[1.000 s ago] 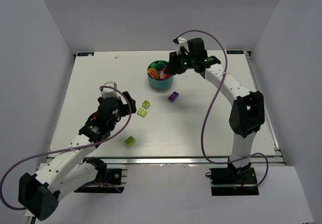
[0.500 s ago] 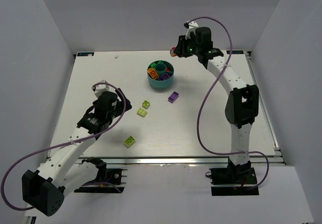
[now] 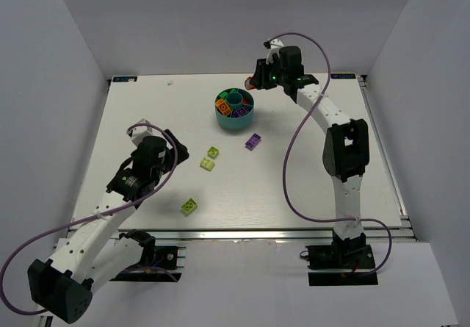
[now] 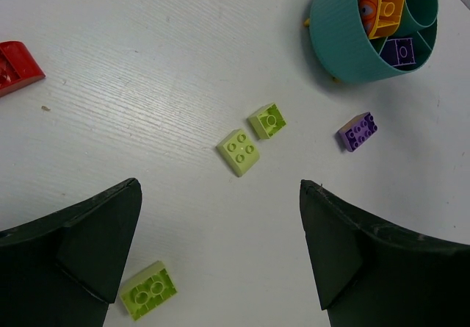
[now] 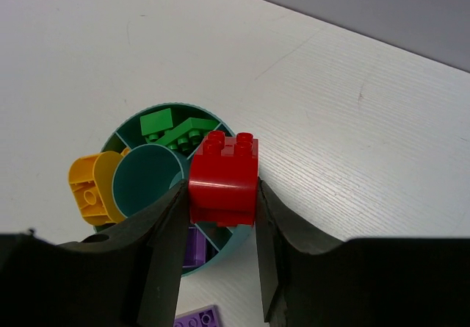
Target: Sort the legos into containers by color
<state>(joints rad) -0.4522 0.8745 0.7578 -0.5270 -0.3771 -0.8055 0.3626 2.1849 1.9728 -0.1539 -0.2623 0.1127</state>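
My right gripper should lower the red lego down into the bowl's section between dark green and purple [image 3: 247, 100] and release it, since the neighboring sections hold other colors.
The teal bowl [image 3: 235, 118] stands at mid-back of the table, its compartments holding dark green [image 5: 172, 128], orange [image 5: 92, 184] and purple [image 5: 192, 250] legos. My right gripper [image 3: 252, 85] hangs above the bowl's back right rim. In the right wrist view this gripper [image 5: 220, 195] is shut on a red lego [image 5: 222, 173], studs up, over the bowl's central cup [image 5: 147, 180] side. Three lime legos [image 3: 213, 151] [image 3: 208, 164] [image 3: 189, 206] and a purple one [image 3: 253, 141] lie on the table. My left gripper [image 4: 218, 195] is open and empty, above and left of the lime legos [image 4: 238, 151].
In the left wrist view another red piece [image 4: 16, 66] lies on the table at the left edge. White walls enclose the table on three sides. Purple cables loop from both arms.
My right gripper has sunk a little and drawn back, keeping the red lego. My left arm has pulled back to the left, away from the lime legos.
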